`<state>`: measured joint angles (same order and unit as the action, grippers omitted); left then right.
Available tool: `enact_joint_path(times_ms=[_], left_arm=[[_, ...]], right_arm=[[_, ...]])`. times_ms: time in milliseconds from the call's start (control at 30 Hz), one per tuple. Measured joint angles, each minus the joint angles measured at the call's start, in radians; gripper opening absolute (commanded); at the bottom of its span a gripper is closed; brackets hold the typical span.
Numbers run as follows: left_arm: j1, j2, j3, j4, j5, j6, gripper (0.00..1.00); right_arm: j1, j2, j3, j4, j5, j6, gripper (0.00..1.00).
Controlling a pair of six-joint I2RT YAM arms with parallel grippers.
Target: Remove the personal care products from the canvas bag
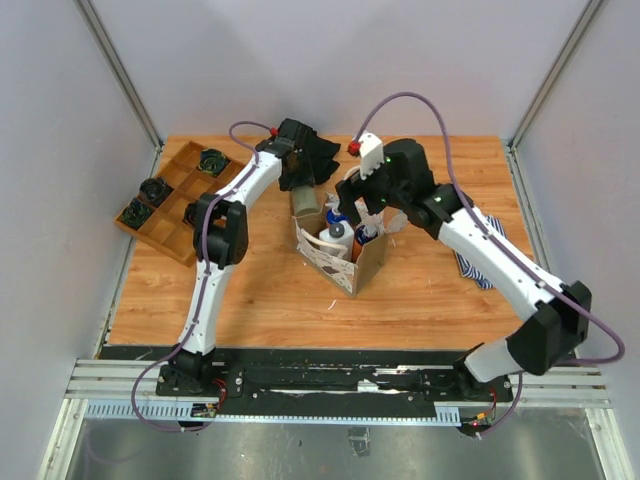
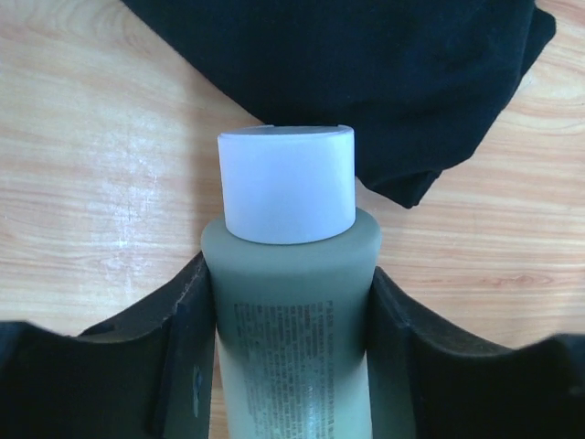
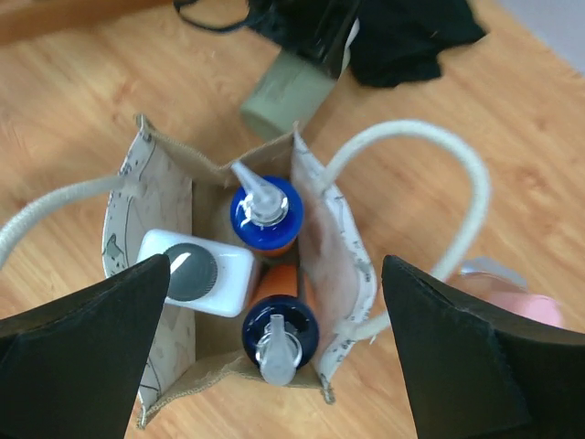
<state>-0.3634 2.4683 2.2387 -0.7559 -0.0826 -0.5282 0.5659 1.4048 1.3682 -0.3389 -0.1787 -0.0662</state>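
Observation:
The far blue pump cap faces up below my right gripper, to its left in the top view, so my gripper shifts that way next and descends around it.
The canvas bag (image 1: 345,262) stands open at the table's middle, also in the right wrist view (image 3: 334,242). Inside it are two orange bottles with blue pump caps (image 3: 265,215) (image 3: 279,334) and a white bottle with a grey cap (image 3: 196,274). My right gripper (image 3: 274,265) (image 1: 358,212) is open and empty just above the bag's mouth. My left gripper (image 2: 288,274) (image 1: 300,188) is shut on the olive-beige bottle with a cream cap (image 2: 288,302), held low over the table behind the bag (image 1: 305,203), next to the black cloth.
A black cloth (image 1: 318,155) (image 2: 366,82) lies just behind the left gripper. A divided wooden tray (image 1: 170,215) sits at the back left. A striped cloth (image 1: 472,268) lies under the right arm. A blurred pink thing (image 3: 516,304) lies right of the bag, by its white loop handle (image 3: 457,174).

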Motion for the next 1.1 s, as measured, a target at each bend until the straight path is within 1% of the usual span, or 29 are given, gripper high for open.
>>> enact_joint_path(times_ms=[33, 67, 133, 200, 300, 400, 567, 633, 700, 733, 833, 900, 933, 967, 1000, 1100], left_arm=[[0.000, -0.004, -0.009, 0.006, 0.002, -0.004, 0.02], [-0.001, -0.010, -0.022, 0.015, 0.004, -0.001, 0.01], [-0.001, -0.027, -0.057, 0.036, 0.005, -0.003, 0.01], [-0.001, -0.050, -0.102, 0.071, 0.004, 0.000, 0.00], [-0.002, -0.094, -0.184, 0.129, -0.006, -0.006, 0.01], [-0.008, -0.151, -0.267, 0.153, -0.037, -0.013, 0.01], [-0.034, -0.242, -0.352, 0.055, -0.186, 0.001, 0.00], [-0.042, -0.286, -0.373, 0.029, -0.243, 0.005, 0.01], [-0.051, -0.358, -0.409, 0.029, -0.302, 0.008, 0.01], [-0.055, -0.399, -0.430, 0.031, -0.325, 0.008, 0.00], [-0.071, -0.576, -0.549, 0.086, -0.406, 0.005, 0.00], [-0.089, -0.710, -0.663, 0.150, -0.461, 0.001, 0.00], [-0.105, -0.784, -0.733, 0.188, -0.491, 0.000, 0.01], [-0.121, -0.848, -0.805, 0.231, -0.518, 0.000, 0.01], [-0.137, -0.902, -0.869, 0.261, -0.544, -0.001, 0.01], [-0.185, -1.006, -1.043, 0.343, -0.611, -0.001, 0.01]], right_arm=[[0.020, 0.035, 0.029, -0.034, 0.008, -0.009, 0.95], [0.031, 0.066, 0.044, -0.064, 0.012, -0.012, 0.93], [0.035, 0.107, 0.049, -0.106, 0.015, -0.014, 0.90], [0.035, 0.155, 0.050, -0.153, 0.014, -0.012, 0.90], [0.034, 0.190, 0.082, -0.155, 0.000, -0.002, 0.90], [0.034, 0.212, 0.094, -0.142, -0.022, -0.001, 0.90], [0.035, 0.270, 0.110, -0.101, -0.057, 0.008, 0.89], [0.034, 0.305, 0.115, -0.098, -0.063, 0.014, 0.82], [0.035, 0.336, 0.116, -0.102, -0.064, 0.018, 0.71], [0.035, 0.354, 0.116, -0.108, -0.066, 0.022, 0.69], [0.035, 0.389, 0.117, -0.117, -0.068, 0.035, 0.67], [0.035, 0.404, 0.130, -0.124, -0.068, 0.042, 0.59], [0.035, 0.408, 0.141, -0.124, -0.068, 0.044, 0.58], [0.035, 0.414, 0.150, -0.125, -0.070, 0.046, 0.60], [0.034, 0.419, 0.158, -0.126, -0.073, 0.049, 0.65], [0.035, 0.439, 0.179, -0.127, -0.076, 0.059, 0.71]])
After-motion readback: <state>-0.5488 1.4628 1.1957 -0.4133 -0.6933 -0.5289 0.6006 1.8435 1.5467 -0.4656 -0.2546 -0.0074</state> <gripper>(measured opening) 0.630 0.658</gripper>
